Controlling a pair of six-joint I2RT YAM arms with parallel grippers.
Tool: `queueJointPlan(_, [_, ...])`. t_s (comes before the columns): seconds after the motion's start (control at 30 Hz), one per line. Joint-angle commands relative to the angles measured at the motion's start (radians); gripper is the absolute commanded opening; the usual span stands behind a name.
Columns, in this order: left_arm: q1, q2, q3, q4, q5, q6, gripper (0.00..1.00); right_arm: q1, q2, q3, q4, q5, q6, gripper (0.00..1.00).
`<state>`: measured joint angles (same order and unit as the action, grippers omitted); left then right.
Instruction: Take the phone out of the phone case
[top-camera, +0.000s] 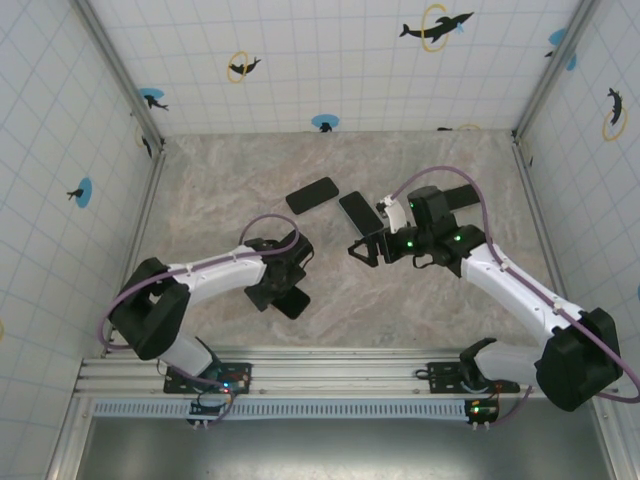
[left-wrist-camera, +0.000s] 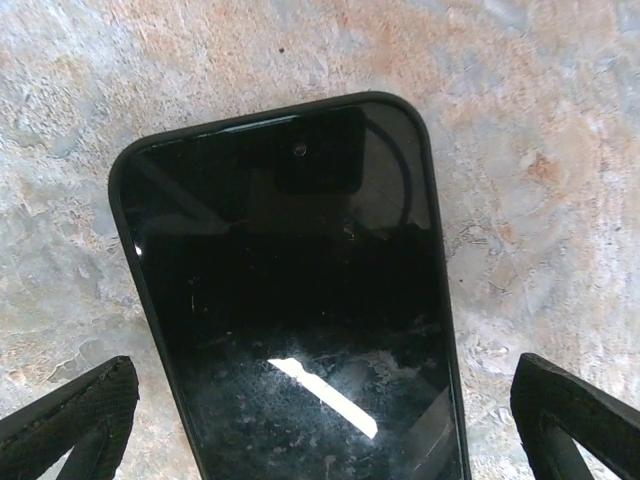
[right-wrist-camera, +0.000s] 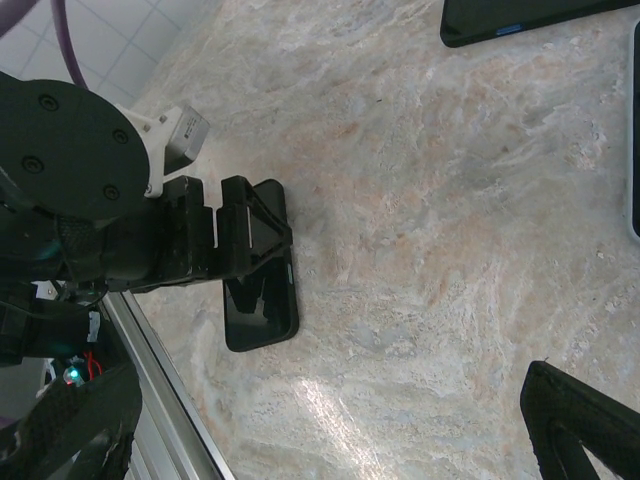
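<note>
I will lower my left gripper's fingers beside the long edges of the phone in its case (left-wrist-camera: 118, 200), and then I will close them.
A black phone (left-wrist-camera: 300, 300) lies screen up on the marbled table, with the dark rim of its phone case (left-wrist-camera: 118, 200) around its edge. My left gripper (left-wrist-camera: 325, 435) hangs open just above it, one finger on each side of the phone's lower half and neither touching it. From above, the phone (top-camera: 294, 304) pokes out under the left gripper (top-camera: 284, 288) near the table's front. The right wrist view shows the same phone (right-wrist-camera: 262, 310) beneath the left gripper (right-wrist-camera: 250, 230). My right gripper (top-camera: 362, 250) hovers open over bare table at centre, with nothing between its fingers (right-wrist-camera: 580, 425).
Two more dark phones lie flat behind centre, one (top-camera: 312, 194) to the left and one (top-camera: 357, 212) just by the right gripper. One of them (right-wrist-camera: 520, 15) shows at the top of the right wrist view. An aluminium rail (top-camera: 330, 370) runs along the near edge. Tiled walls enclose the table.
</note>
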<state>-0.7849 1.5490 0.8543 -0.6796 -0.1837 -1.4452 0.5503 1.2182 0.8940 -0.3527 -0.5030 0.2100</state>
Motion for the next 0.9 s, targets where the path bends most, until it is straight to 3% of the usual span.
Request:
queueJointPlan(0.0, [-0.008,0.032,-0.011,0.006,0.016,-0.022,0.98,-0.002,-0.014,-0.02,0.003,-0.02,0.006,1.0])
queueJointPlan(0.3, [-0.01,0.081,-0.009,0.012,0.023,-0.032,0.97,-0.007,-0.023,-0.038,0.009,-0.016,0.017,1.0])
queueJointPlan(0.57, [-0.025,0.102,-0.042,0.039,0.047,-0.101,0.91,-0.022,-0.025,-0.038,0.001,-0.029,0.02,1.0])
queueJointPlan(0.87, [-0.03,0.111,0.009,-0.008,0.012,-0.081,0.58,-0.032,-0.022,-0.044,0.013,-0.054,0.038,1.0])
